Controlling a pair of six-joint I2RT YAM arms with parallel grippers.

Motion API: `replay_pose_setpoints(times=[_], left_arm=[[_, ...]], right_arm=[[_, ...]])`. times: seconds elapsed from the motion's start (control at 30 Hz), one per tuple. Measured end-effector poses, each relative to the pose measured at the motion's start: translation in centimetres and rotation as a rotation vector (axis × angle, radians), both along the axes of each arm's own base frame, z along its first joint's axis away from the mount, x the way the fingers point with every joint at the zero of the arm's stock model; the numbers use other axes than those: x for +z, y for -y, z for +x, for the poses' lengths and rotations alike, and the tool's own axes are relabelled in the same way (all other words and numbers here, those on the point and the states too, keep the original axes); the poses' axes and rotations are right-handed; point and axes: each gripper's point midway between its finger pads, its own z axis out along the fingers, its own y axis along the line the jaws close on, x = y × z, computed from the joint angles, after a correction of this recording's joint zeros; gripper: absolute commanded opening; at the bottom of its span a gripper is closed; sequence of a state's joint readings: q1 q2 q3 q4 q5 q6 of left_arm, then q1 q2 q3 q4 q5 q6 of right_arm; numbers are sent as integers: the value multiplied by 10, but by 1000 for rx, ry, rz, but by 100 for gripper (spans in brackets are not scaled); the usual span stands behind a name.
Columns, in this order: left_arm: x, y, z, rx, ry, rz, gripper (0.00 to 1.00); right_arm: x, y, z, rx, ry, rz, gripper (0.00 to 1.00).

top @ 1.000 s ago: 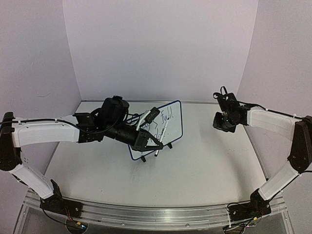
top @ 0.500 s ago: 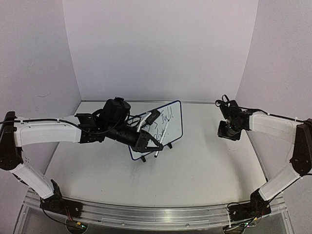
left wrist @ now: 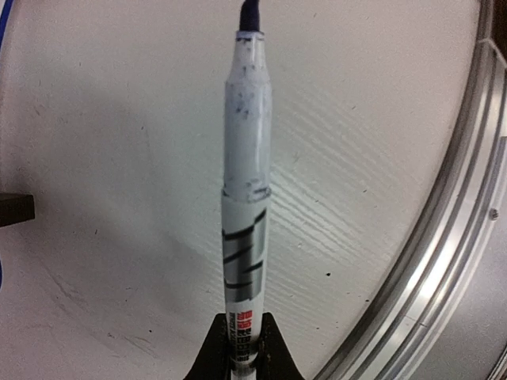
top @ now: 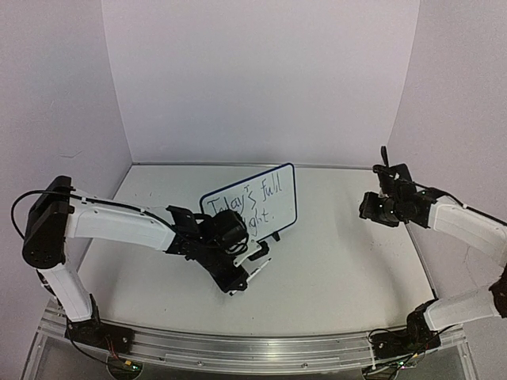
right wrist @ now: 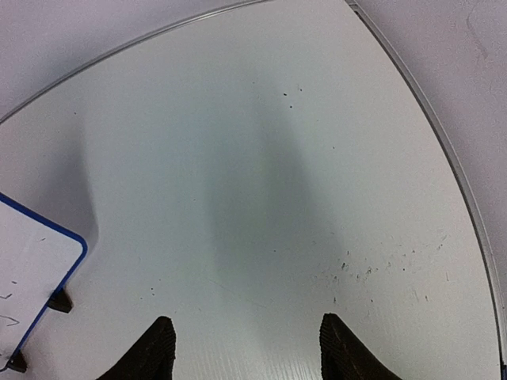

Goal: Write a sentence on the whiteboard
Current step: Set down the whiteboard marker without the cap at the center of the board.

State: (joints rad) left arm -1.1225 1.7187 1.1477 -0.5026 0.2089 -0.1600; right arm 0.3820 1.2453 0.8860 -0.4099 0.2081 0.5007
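Observation:
My left gripper moves down toward the table in front of the whiteboard next, then releases the marker pen. The sentence (top: 247,204) already stands on the whiteboard.
The whiteboard (top: 252,203) stands tilted on its black clip feet at the middle of the table, and the sentence (top: 247,204) shows on it in two dark handwritten lines. In front of the board, my left gripper (top: 240,277) is low over the table, shut on a white marker pen (top: 256,267). In the left wrist view the marker pen (left wrist: 245,198) runs straight out from the left gripper (left wrist: 242,342), its dark tip uncapped. My right gripper (top: 367,207) hovers at the right, open and empty. The right gripper (right wrist: 249,348) sees the whiteboard's corner (right wrist: 32,269).
An aluminium rail (top: 238,347) runs along the table's near edge and also shows in the left wrist view as the rail (left wrist: 455,214). White walls enclose the table at the back and on both sides. A black clip foot (right wrist: 60,301) props the board.
My left arm drew back from the board toward the near edge with the marker, uncovering the writing. My right gripper opened and shifted right.

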Motion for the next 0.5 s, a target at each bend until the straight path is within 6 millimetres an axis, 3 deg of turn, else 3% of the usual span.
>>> replay_pose_setpoints(times=[0.13,0.2,0.5], left_arm=[[-39,-14,2,-5,8,165,6],[-49,-17,2,-10,6,207,12],[-59,-21,3,-28,8,267,47]], right_arm=[[17,-4,-1,35,67,28,59],[21,-5,-1,44,84,34,59],[18,-8,-1,68,89,32,60]])
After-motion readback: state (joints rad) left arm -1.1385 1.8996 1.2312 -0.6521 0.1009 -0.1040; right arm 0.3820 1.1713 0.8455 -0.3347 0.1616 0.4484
